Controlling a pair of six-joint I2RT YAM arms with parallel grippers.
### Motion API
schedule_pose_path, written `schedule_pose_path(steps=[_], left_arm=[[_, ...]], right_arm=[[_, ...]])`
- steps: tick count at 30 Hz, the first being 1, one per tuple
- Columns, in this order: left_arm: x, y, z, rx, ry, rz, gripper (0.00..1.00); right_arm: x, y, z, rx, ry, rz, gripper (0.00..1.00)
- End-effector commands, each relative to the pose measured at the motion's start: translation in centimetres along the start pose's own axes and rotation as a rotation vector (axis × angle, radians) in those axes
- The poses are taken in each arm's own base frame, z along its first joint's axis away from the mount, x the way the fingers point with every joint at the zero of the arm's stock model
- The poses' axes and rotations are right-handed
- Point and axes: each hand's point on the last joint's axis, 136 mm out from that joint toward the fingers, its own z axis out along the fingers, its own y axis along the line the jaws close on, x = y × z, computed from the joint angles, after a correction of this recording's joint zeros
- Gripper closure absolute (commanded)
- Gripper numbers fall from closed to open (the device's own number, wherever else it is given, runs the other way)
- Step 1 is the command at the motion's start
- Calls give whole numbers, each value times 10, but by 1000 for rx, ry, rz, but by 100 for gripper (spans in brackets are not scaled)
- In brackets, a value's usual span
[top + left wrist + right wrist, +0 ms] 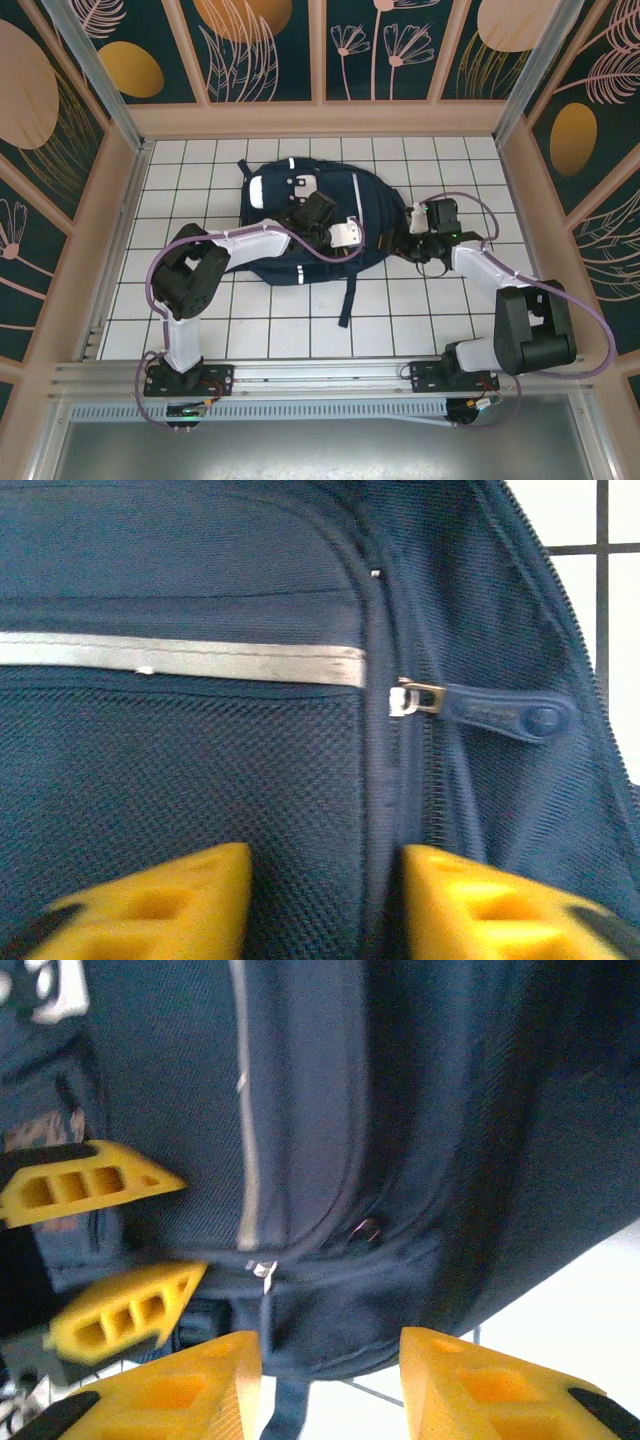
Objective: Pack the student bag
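Next, the right gripper comes in toward my left gripper, onto the small metal zipper pull by the curved seam, because its open fingers stand short of it.
The student bag, a navy-blue backpack with reflective stripes, lies flat in the middle of the white grid table. My left gripper hovers over its right half. In the left wrist view, my left gripper has its yellow fingers apart just above a seam beside the mesh pocket. A dark-blue zipper pull lies a little ahead of them. My right gripper sits at the bag's right edge. In the right wrist view, my right gripper stands open facing the bag's side, near a metal zipper slider.
Wooden walls enclose the table on three sides. A loose dark strap trails from the bag toward the near edge. White tiles lie bare to the left of the bag and in front of it.
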Motion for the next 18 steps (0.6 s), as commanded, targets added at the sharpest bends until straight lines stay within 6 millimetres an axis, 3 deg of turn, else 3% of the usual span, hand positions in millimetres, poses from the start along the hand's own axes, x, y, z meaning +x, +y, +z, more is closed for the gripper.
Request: schedule_pose_path(steps=[1, 5, 10, 18], left_arm=[[-11, 13, -6, -54, -49, 43, 87], [-29, 10, -24, -50, -118, 44, 100], [-40, 0, -38, -12, -177, 24, 100], [-55, -4, -48, 25, -245, -38, 100]], right_arm=[[12, 20, 6, -78, 38, -78, 60], [15, 32, 13, -71, 53, -142, 60], [6, 38, 21, -51, 26, -175, 59], [8, 54, 51, -30, 18, -191, 59]])
